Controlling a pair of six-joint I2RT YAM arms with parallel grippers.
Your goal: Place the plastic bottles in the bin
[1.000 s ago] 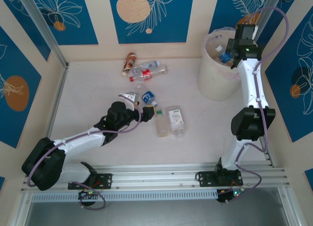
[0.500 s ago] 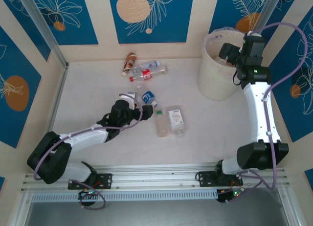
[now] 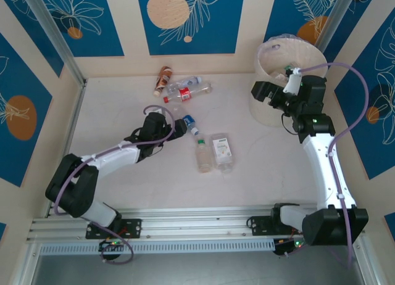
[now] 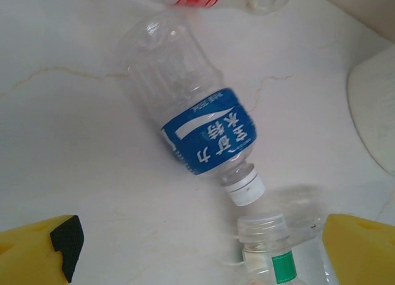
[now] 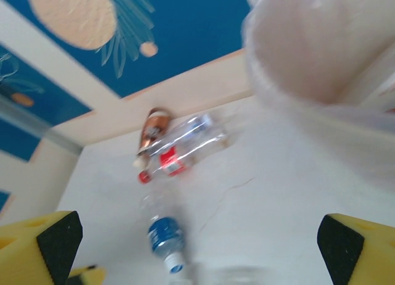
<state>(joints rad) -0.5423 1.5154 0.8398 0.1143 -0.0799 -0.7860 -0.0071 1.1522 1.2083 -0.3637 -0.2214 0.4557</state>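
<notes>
The bottle lies slanted ahead, so the robot's left gripper will next move outward over the blue label [image 3: 190,123] [image 4: 207,132], turn in line with the bottle and go down.
A clear bottle with a blue label [image 4: 207,132] lies on the table just ahead of my left gripper [image 4: 197,257], which is open with nothing between its fingers; from above, the bottle [image 3: 188,121] lies beside that gripper [image 3: 175,128]. The neck of a green-labelled bottle [image 4: 266,232] lies beside the blue-labelled one's white cap. Two more clear bottles [image 3: 202,155] [image 3: 221,152] lie side by side at mid-table. A brown bottle [image 3: 163,79], a red-labelled one [image 3: 182,93] and a clear one [image 3: 196,84] are clustered at the back. My right gripper [image 3: 263,92] hangs open and empty in front of the cream bin [image 3: 271,115].
Blue patterned wall panels close the table at the back and sides. A metal post [image 3: 55,38] stands at the back left corner. The right wrist view is blurred, with the bin's bag [image 5: 321,57] at upper right and the back bottles [image 5: 170,158] ahead.
My right arm has swung from over the bin to its front left side, still open. My left gripper has moved forward up to the blue-labelled bottle.
</notes>
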